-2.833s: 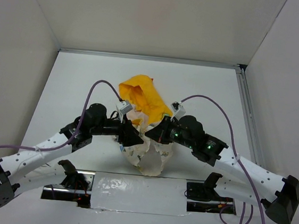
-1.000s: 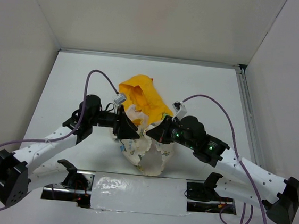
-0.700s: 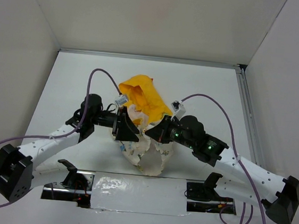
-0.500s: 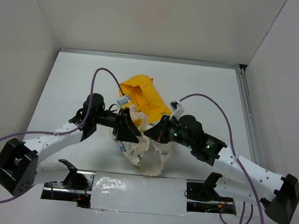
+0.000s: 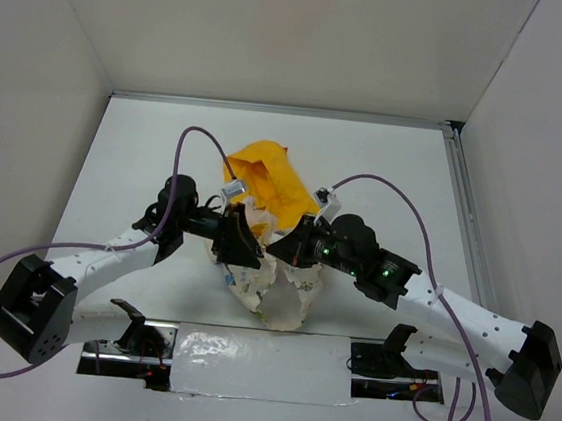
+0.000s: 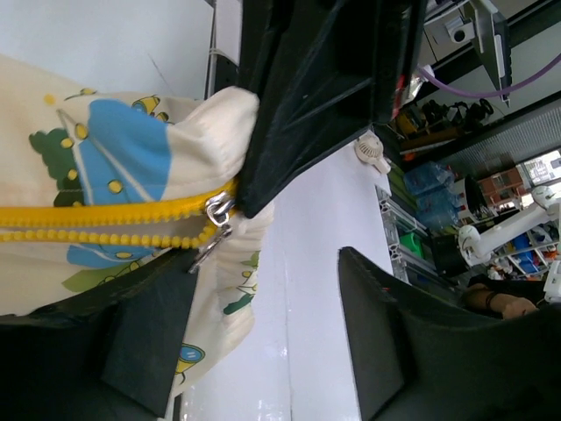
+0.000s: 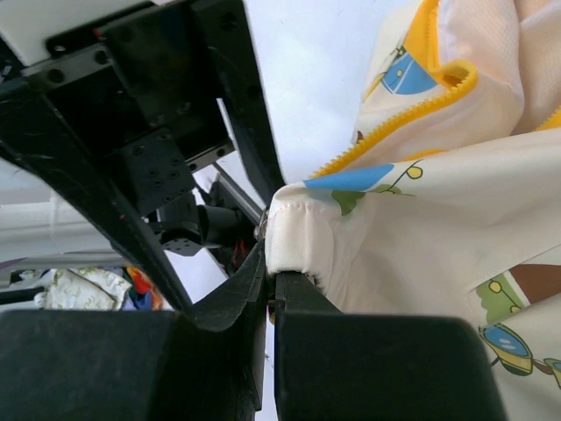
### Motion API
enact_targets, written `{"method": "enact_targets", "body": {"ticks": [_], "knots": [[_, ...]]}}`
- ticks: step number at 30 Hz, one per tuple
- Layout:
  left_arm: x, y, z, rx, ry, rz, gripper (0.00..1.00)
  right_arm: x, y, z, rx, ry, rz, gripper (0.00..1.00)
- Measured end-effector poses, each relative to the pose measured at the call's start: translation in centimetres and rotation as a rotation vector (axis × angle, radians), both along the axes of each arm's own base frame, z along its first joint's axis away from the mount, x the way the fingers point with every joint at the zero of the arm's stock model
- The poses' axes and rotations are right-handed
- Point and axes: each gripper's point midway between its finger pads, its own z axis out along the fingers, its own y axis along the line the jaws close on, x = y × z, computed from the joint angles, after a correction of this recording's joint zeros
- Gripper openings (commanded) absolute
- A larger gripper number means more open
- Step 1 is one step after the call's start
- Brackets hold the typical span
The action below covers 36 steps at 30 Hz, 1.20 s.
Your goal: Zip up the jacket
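The jacket [image 5: 280,289] lies bunched. Next, my right gripper pulls toward bare tabletop to its right in the top view and lets go of the jacket's hem there.
The jacket [image 5: 280,289] lies bunched mid-table, cream printed fabric near me and its yellow hood [image 5: 260,176] farther back. My right gripper [image 7: 270,263] is shut on the jacket's cream hem corner [image 7: 298,230], beside the yellow zipper teeth [image 7: 386,132]. In the left wrist view the zipper teeth [image 6: 96,224] run in from the left to the metal slider and pull tab [image 6: 214,226], which sit right under the right gripper's black fingers [image 6: 307,96]. My left gripper [image 6: 263,259] stands open just below the slider, nothing between its fingers. From above, both grippers [image 5: 245,249] [image 5: 279,245] meet over the jacket.
White walls enclose the table on three sides. A metal rail [image 5: 463,205] runs along the right edge. Purple cables [image 5: 201,134] arch over both arms. A taped strip [image 5: 256,354] lies at the near edge between the arm bases.
The left arm's elbow has swung right and up while its open gripper stayed at the zipper. The right arm has shifted slightly left, still pinching the hem.
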Motion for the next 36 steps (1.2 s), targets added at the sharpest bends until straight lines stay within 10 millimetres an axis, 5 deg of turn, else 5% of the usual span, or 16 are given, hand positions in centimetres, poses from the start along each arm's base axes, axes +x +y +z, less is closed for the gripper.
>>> {"method": "enact_targets", "body": {"ticks": [9, 16, 22, 36], "knots": [[0.2, 0.1, 0.0, 0.001, 0.002, 0.008, 0.46, 0.3, 0.1, -1.0, -0.028, 0.022, -0.012, 0.00], [0.6, 0.1, -0.3, 0.014, 0.020, 0.024, 0.36, 0.3, 0.0, -1.0, -0.028, 0.020, -0.014, 0.00], [1.2, 0.0, -0.7, 0.041, 0.047, 0.061, 0.01, 0.3, -0.1, -0.9, -0.027, 0.017, -0.018, 0.00], [3.4, 1.0, -0.2, 0.102, -0.021, 0.282, 0.00, 0.5, -2.7, 0.1, -0.049, -0.018, -0.115, 0.00]]}}
